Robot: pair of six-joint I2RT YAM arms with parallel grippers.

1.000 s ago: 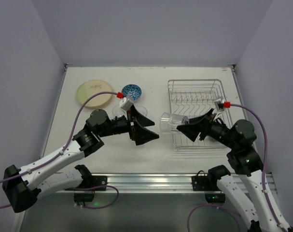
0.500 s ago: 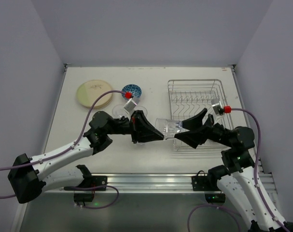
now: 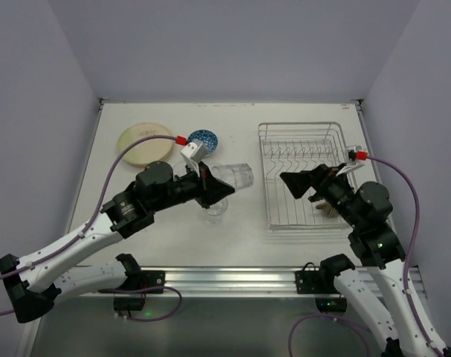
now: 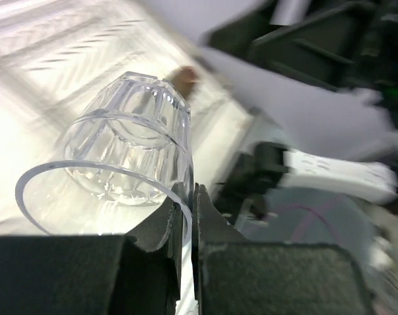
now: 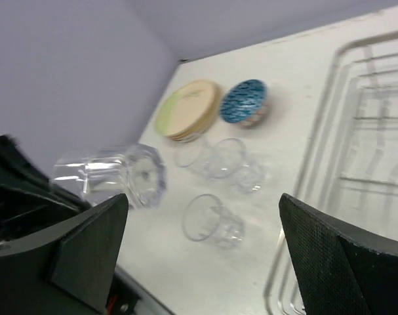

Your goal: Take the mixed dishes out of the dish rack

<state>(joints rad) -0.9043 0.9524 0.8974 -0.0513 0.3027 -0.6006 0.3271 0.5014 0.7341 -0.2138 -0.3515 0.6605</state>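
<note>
The held glass still lies on its side, so my left gripper will turn downward next. It will then lower that glass to the table (image 3: pixel 189 213) beside the near standing glass.
My left gripper (image 3: pixel 219 186) is shut on the rim of a clear glass (image 3: pixel 237 175), which it holds on its side above the table. In the left wrist view the fingers (image 4: pixel 191 193) pinch the rim of the glass (image 4: pixel 126 144). My right gripper (image 3: pixel 298 183) stands open with nothing in it over the left part of the dish rack (image 3: pixel 303 126). In the right wrist view my right gripper (image 5: pixel 204 200) looks towards the held glass (image 5: pixel 113 174). Another clear glass (image 3: pixel 216 207) stands on the table below the held one. A small brownish thing (image 3: pixel 328 210) lies in the rack by my right arm.
Cream plates (image 3: pixel 145 143) are stacked at the back left, with a blue-patterned bowl (image 3: pixel 203 138) beside them. More clear glasses (image 5: pixel 218 157) stand just in front of the bowl. The rack's upright tines (image 3: pixel 299 152) run across its middle.
The glass passed from my right gripper to my left. The left shut on its rim and carried it left; the right opened and drew back over the rack.
</note>
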